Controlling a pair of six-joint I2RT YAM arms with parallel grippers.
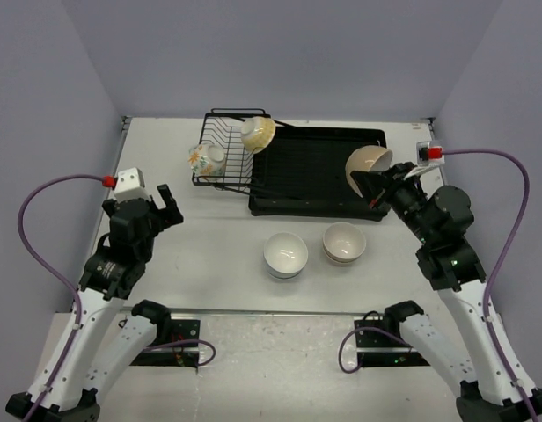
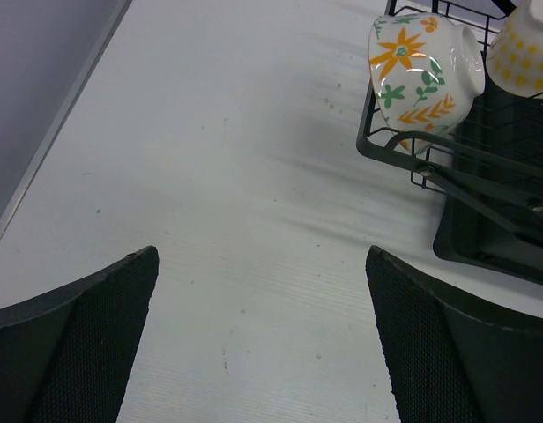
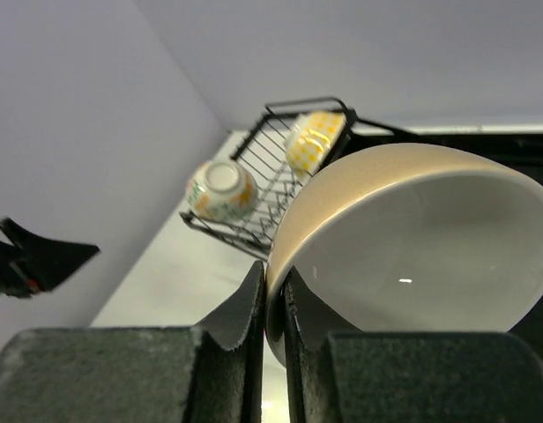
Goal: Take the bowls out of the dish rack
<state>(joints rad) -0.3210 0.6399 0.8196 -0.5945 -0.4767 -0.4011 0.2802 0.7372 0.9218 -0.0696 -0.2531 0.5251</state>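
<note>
Next, my right gripper brings the bowl back and down onto the cream stack [image 1: 345,243], turning it level, and releases the bowl's rim. Matching bowls stand there.
My right gripper [image 1: 377,186] [image 3: 273,284] is shut on the rim of a cream bowl [image 1: 367,162] [image 3: 412,247], holding it tilted above the right end of the dish rack's black tray [image 1: 315,167]. In the wire basket [image 1: 225,145] a yellow-patterned bowl [image 1: 258,134] [image 3: 314,141] [image 2: 521,55] leans, and a white bowl with orange flowers [image 1: 206,159] [image 2: 421,70] [image 3: 220,189] hangs at the basket's left edge. A white stack [image 1: 285,254] and a cream stack [image 1: 345,243] of bowls stand on the table. My left gripper [image 1: 168,209] [image 2: 263,335] is open over bare table left of the basket.
White walls close the table in at the back and both sides. Purple cables [image 1: 42,198] loop off both arms. A white part with a red plug [image 1: 427,152] sits on my right arm's wrist.
</note>
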